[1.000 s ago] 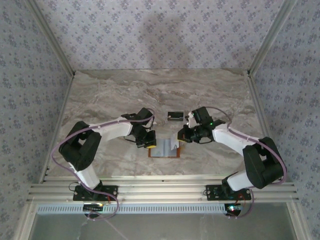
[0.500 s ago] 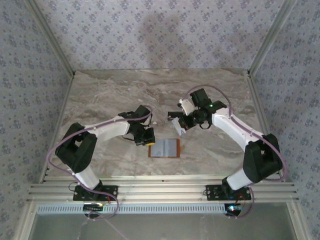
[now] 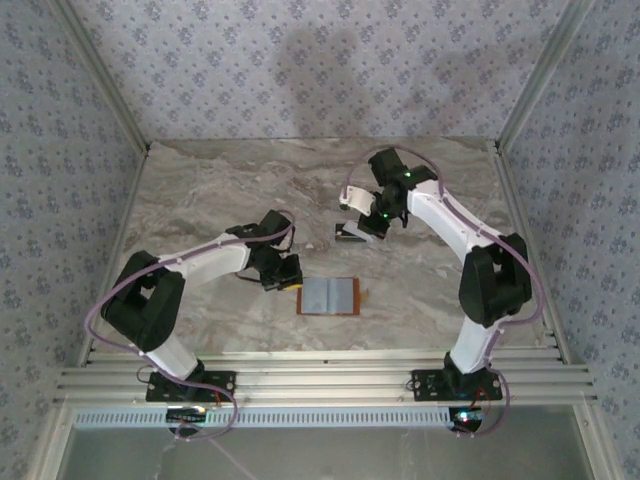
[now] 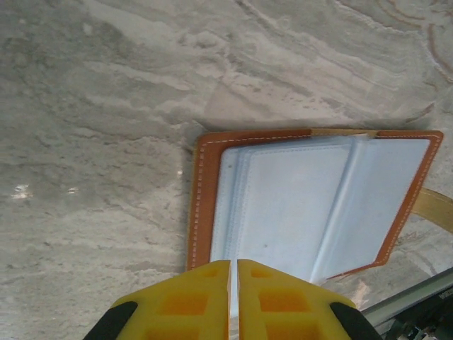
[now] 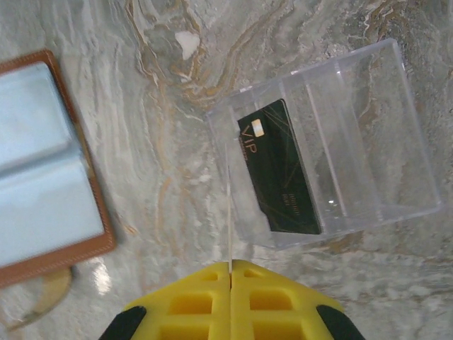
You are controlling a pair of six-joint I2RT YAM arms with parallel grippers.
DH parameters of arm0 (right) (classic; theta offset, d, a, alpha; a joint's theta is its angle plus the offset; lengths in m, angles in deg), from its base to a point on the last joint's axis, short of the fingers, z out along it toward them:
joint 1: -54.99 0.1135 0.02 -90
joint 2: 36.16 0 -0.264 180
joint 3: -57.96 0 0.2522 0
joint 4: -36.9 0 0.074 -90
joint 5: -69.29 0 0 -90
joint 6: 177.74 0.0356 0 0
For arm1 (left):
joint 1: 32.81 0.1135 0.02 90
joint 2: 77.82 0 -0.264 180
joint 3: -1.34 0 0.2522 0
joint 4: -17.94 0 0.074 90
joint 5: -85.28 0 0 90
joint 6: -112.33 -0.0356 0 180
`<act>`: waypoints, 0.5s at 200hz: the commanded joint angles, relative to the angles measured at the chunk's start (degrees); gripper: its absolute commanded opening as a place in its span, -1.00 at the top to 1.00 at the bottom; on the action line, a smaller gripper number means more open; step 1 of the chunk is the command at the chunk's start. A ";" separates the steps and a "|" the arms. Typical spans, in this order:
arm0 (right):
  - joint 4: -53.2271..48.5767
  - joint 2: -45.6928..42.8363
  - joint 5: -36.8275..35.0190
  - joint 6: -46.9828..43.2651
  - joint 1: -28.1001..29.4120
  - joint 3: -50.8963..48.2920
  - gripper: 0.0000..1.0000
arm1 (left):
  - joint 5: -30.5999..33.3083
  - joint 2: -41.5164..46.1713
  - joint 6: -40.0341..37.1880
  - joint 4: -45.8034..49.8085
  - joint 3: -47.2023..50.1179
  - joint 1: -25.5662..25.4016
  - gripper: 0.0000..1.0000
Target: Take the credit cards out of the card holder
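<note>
My right gripper moves outward next, turns parallel to the empty strip beyond the dark card (image 5: 316,166), lowers and releases the pale card. The strip lies outward and below.
The card holder (image 3: 328,296) lies open and flat on the marble, brown rim up, its grey-blue inner faces (image 4: 283,205) showing. My left gripper (image 4: 233,262) is slightly open, its yellow tips over the holder's left edge (image 3: 288,283). My right gripper (image 5: 231,263) is shut on a thin pale credit card (image 5: 230,219), seen edge-on and pointing at the near wall of a clear tray (image 5: 368,127). A dark credit card (image 5: 279,166) lies in that tray. In the top view the right gripper (image 3: 362,228) hovers by the tray, behind the holder (image 5: 42,177).
The holder's snap tab (image 4: 433,207) sticks out on its right side. Bare marble surrounds holder and tray. Patterned walls close in the table on three sides, and a metal rail (image 3: 320,380) runs along the near edge.
The right gripper has lifted a pale card away from the holder and carried it back to the clear tray. The left gripper has shifted slightly left.
</note>
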 commanded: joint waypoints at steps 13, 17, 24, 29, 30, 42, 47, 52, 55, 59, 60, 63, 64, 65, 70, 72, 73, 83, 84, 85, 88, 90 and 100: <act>-8.31 5.42 -4.03 -11.93 0.60 9.20 1.00 | 0.74 1.77 -1.81 1.64 0.64 0.89 0.74; -8.83 5.96 -4.17 -12.38 0.60 10.00 1.00 | 0.82 1.82 -1.97 1.63 0.65 0.90 0.74; -9.51 7.06 -4.34 -13.18 0.66 11.83 1.00 | 0.76 1.91 -2.18 1.54 0.71 0.97 0.73; -9.74 7.70 -4.45 -13.69 0.71 12.87 1.00 | 0.74 1.95 -2.35 1.53 0.83 0.98 0.73; -9.83 7.87 -4.50 -13.75 0.73 13.07 1.00 | 0.74 1.98 -2.38 1.53 0.86 0.98 0.73; -10.58 9.50 -5.34 -14.94 0.92 15.37 1.00 | 0.78 2.25 -2.55 1.39 0.98 0.98 0.73; -10.66 10.02 -5.55 -15.45 1.05 16.16 1.00 | 0.74 2.36 -2.47 1.32 1.12 1.05 0.73; -10.71 10.54 -5.77 -15.94 1.25 16.96 1.00 | 0.78 2.60 -2.41 1.15 1.24 1.07 0.73; -10.78 11.01 -6.04 -16.25 1.26 17.40 1.00 | 0.70 2.74 -2.32 1.02 1.30 1.06 0.72; -11.01 11.48 -6.27 -16.60 1.27 18.11 1.00 | 0.74 2.86 -2.20 0.94 1.40 1.15 0.72; -11.04 11.65 -6.33 -16.66 1.28 18.33 1.00 | 0.78 2.87 -2.17 0.93 1.42 1.15 0.72; -11.25 12.06 -6.39 -16.90 1.42 18.89 1.00 | 0.82 2.98 -2.04 0.92 1.52 1.20 0.73; -11.29 12.21 -6.35 -17.03 1.40 19.07 1.00 | 0.82 3.02 -2.05 0.92 1.52 1.23 0.73; -11.40 12.37 -6.37 -17.09 1.43 19.29 1.00 | 0.82 3.08 -2.01 0.83 1.61 1.24 0.73; -11.81 13.03 -6.31 -17.52 1.53 20.20 1.00 | 0.89 3.21 -1.82 0.81 1.65 1.29 0.73; -11.93 13.33 -6.26 -17.62 1.52 20.56 1.00 | 0.93 3.23 -1.78 0.83 1.62 1.33 0.73; -12.03 13.42 -6.20 -17.70 1.53 20.74 1.00 | 0.92 3.27 -1.79 0.78 1.65 1.29 0.72; -12.74 14.76 -6.22 -18.29 1.64 22.29 1.00 | 1.06 3.56 -1.70 0.91 1.78 1.39 0.73; -12.78 14.88 -6.22 -18.34 1.63 22.39 1.00 | 1.08 3.57 -1.70 0.96 1.82 1.41 0.73; -12.80 14.98 -6.26 -18.41 1.68 22.58 1.00 | 1.08 3.62 -1.66 0.98 1.85 1.42 0.73; -12.83 15.33 -6.26 -18.53 1.71 22.85 1.00 | 1.13 3.67 -1.62 1.03 1.89 1.50 0.73; -12.87 15.51 -6.27 -18.60 1.78 23.02 1.00 | 1.16 3.71 -1.58 1.03 1.92 1.51 0.72; -12.58 16.47 -6.70 -19.15 1.84 23.45 1.00 | 1.33 4.01 -1.50 1.25 2.09 1.60 0.72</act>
